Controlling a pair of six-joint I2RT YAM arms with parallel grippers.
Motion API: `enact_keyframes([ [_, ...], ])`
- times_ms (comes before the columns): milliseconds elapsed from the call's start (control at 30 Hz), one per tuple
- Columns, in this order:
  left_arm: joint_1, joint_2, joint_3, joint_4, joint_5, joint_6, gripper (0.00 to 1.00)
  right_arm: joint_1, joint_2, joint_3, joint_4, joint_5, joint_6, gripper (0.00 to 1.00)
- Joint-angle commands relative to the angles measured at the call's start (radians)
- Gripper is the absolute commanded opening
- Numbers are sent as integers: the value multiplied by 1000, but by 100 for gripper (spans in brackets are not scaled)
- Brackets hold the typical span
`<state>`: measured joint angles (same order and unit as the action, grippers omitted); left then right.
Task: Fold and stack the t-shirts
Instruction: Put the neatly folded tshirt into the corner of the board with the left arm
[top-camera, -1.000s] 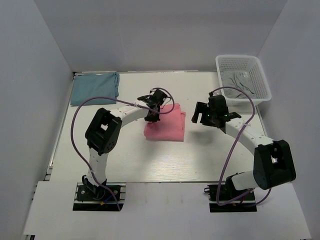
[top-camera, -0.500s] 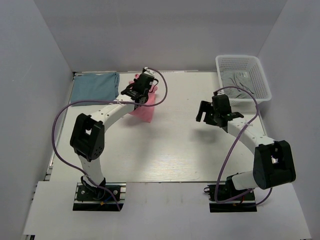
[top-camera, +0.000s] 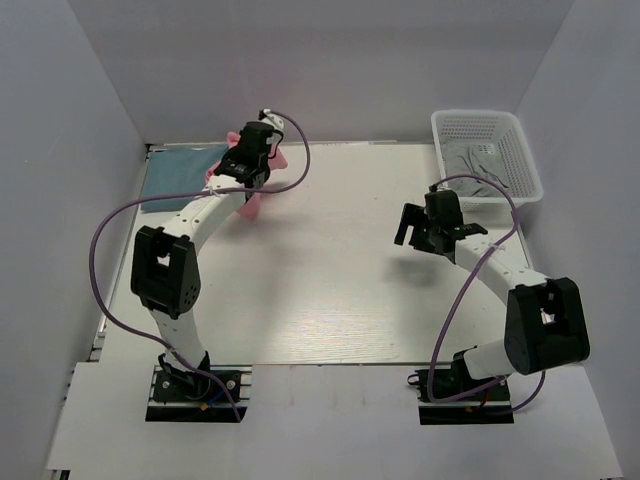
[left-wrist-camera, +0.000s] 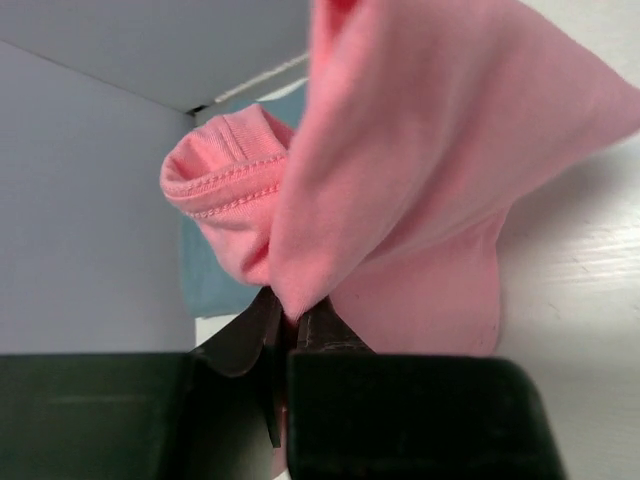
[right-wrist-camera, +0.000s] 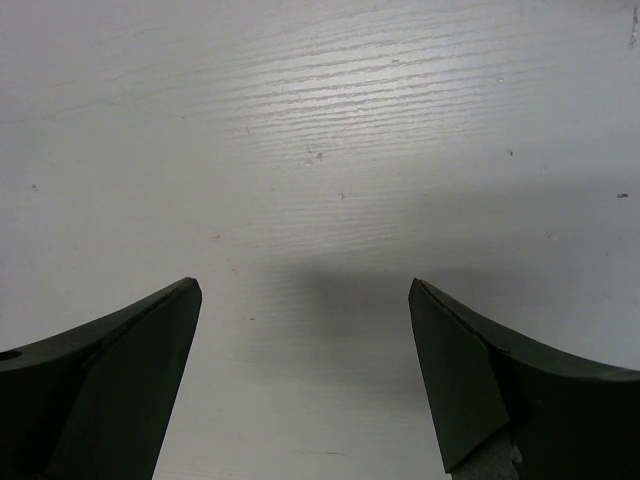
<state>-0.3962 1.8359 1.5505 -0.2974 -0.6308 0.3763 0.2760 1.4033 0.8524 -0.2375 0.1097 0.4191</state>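
Note:
My left gripper is to move next across the teal-blue t-shirt (top-camera: 179, 175) (left-wrist-camera: 213, 268) toward the wall beside that t-shirt, and then down.
My left gripper (top-camera: 252, 165) is shut on the folded salmon pink t-shirt (top-camera: 252, 205) and holds it up at the far left of the table, beside the folded teal-blue t-shirt (top-camera: 178, 172). In the left wrist view the pink t-shirt (left-wrist-camera: 420, 180) hangs bunched from the closed jaws of the left gripper (left-wrist-camera: 290, 315), and a strip of the teal t-shirt (left-wrist-camera: 210, 275) shows behind it. My right gripper (top-camera: 412, 228) is open and empty over the bare table right of centre; its right wrist view (right-wrist-camera: 305, 300) shows only tabletop between the fingers.
A white mesh basket (top-camera: 512, 143) with grey cloth (top-camera: 480, 165) inside stands at the far right corner. Grey walls enclose the table on three sides.
My left gripper has lifted the pink t-shirt from the table's middle and carried it back and left, up to the teal t-shirt. The right arm has barely moved.

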Motion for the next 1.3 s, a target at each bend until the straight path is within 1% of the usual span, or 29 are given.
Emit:
enact_keyframes([
  [0, 45, -52, 75, 40, 12, 39, 0, -4, 31, 25, -19, 15, 12, 90],
  [167, 97, -11, 152, 30, 34, 58, 0, -4, 71, 57, -28, 8, 3, 90],
  [300, 144, 14, 198, 30, 79, 67, 0, -4, 89, 76, -34, 15, 3, 90],
  [433, 204, 78, 247, -8, 160, 49, 0, -3, 100, 93, -49, 18, 0, 90],
  [533, 243, 140, 287, -42, 172, 36, 0, -3, 115, 111, -60, 27, 1, 90],
  [633, 273, 195, 322, -72, 215, 13, 0, -4, 129, 129, -71, 31, 1, 90],
  [767, 328, 272, 411, -124, 250, -24, 0, -3, 154, 152, -89, 33, 6, 90],
  [900, 376, 338, 442, -134, 275, -59, 0, -3, 166, 180, -101, 27, 4, 90],
  [1067, 445, 465, 595, -202, 266, -135, 0, -3, 183, 200, -109, 30, 3, 90],
  [1133, 467, 519, 654, -227, 266, -194, 0, -1, 186, 211, -114, 27, 3, 90],
  [1200, 499, 542, 665, -252, 266, -227, 8, 0, 194, 214, -115, 21, 6, 90],
  [1233, 508, 557, 677, -252, 276, -256, 17, 0, 197, 218, -117, 21, 9, 90],
  [1267, 508, 557, 677, -252, 276, -273, 22, -1, 206, 220, -117, 15, 9, 90],
])
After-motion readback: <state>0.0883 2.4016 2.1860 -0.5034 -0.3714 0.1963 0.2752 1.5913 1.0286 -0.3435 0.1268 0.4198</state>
